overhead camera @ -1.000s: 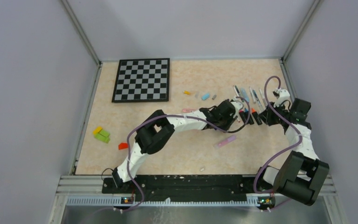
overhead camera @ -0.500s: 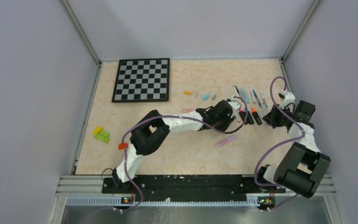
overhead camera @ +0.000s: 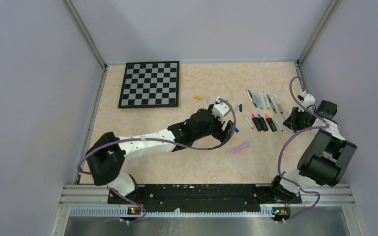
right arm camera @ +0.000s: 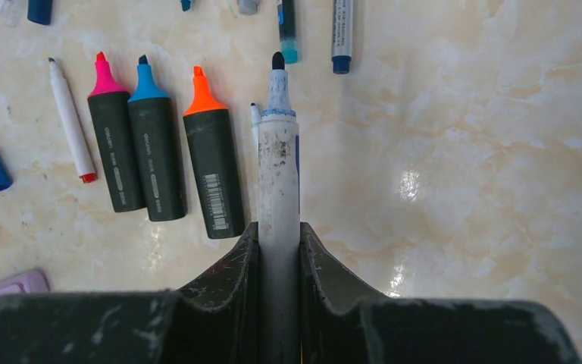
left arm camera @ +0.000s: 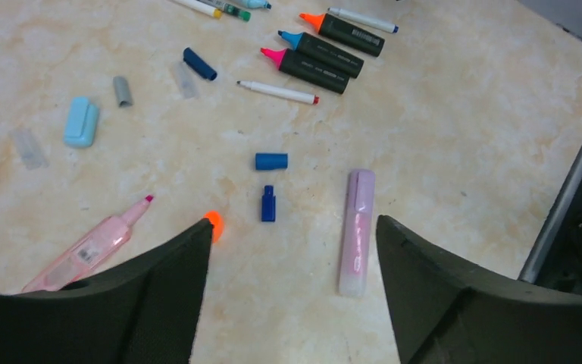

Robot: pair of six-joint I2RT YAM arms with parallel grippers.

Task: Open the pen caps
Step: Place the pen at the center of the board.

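My right gripper brings the white marker down onto the clear table (overhead camera: 288,120) beside the orange-tipped highlighter next, since the marker's black tip is already bare.
My right gripper (right arm camera: 278,227) is shut on a white marker (right arm camera: 278,174) whose black tip is bare, held just above the table at the far right (overhead camera: 295,120). My left gripper (left arm camera: 294,224) hangs open over bare table mid-right (overhead camera: 226,129), holding nothing. Just ahead of it lie loose pen caps: a blue cap (left arm camera: 271,161), a small dark blue cap (left arm camera: 268,204) and an orange cap (left arm camera: 214,224) by the left fingertip. Light blue (left arm camera: 81,121), grey (left arm camera: 123,91) and dark blue (left arm camera: 199,64) caps lie farther off. A capped lilac highlighter (left arm camera: 357,231) lies by the right finger.
Three black highlighters with bare pink, blue and orange tips (right arm camera: 148,144) lie side by side left of the held marker. A pink uncapped highlighter (left arm camera: 91,246) lies left. Thin pens (overhead camera: 266,101) sit at the back right. A chessboard (overhead camera: 150,83) fills the back left.
My left gripper has opened and drawn back leftward from the right gripper, rising well above the table. My right gripper has moved right, still holding the white marker.
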